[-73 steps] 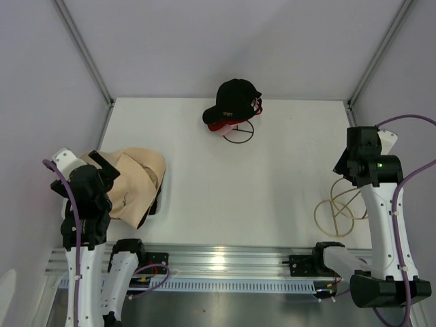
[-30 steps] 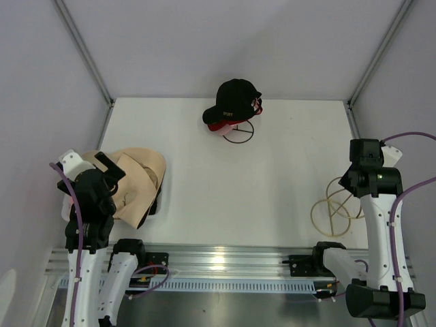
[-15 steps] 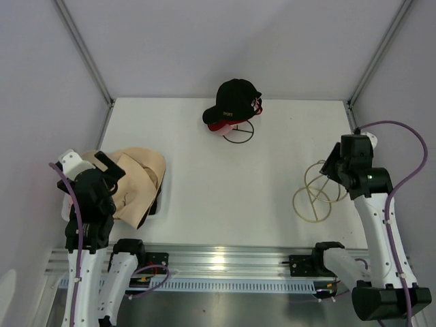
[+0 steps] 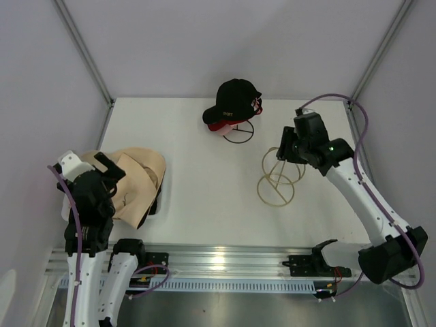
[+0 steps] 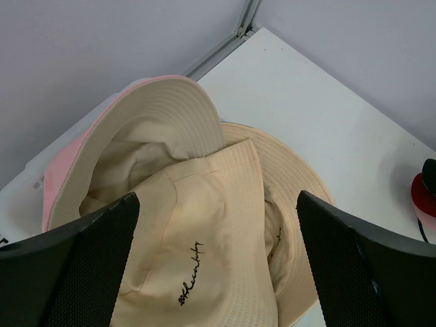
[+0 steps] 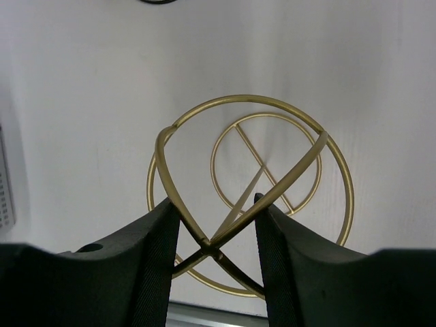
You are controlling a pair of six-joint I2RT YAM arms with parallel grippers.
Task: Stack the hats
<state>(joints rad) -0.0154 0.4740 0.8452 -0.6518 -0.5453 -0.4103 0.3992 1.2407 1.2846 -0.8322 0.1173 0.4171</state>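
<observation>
My right gripper brings the frame to the left in the top view next. It releases the frame's top joint on the tabletop's near middle, since that spot is bare.
The wide beige hat [image 4: 136,180] lies crumpled at the table's left edge, and a black edge [image 4: 155,203] peeks out under its near side. In the left wrist view the beige hat [image 5: 225,218] lies partly over the pink bucket hat [image 5: 65,177], whose brim stands up. My left gripper [image 5: 218,272] hovers open just above them; it also shows in the top view [image 4: 107,170]. My right gripper [image 4: 285,155] is shut on a tan wire hoop frame [image 4: 276,180] right of the table's centre. In the right wrist view, its fingers [image 6: 153,266] pinch the frame's crossing wires [image 6: 211,246].
A black baseball cap [image 4: 231,101] with a red under-visor sits on a black wire hoop frame [image 4: 240,133] at the far middle. Metal corner posts [image 4: 85,51] and grey walls enclose the table. A rail [image 4: 218,262] runs along the near edge.
My right arm has carried the tan wire frame from the table's right edge leftward and away, toward the centre. The left arm has dropped slightly and the hats have stayed put.
</observation>
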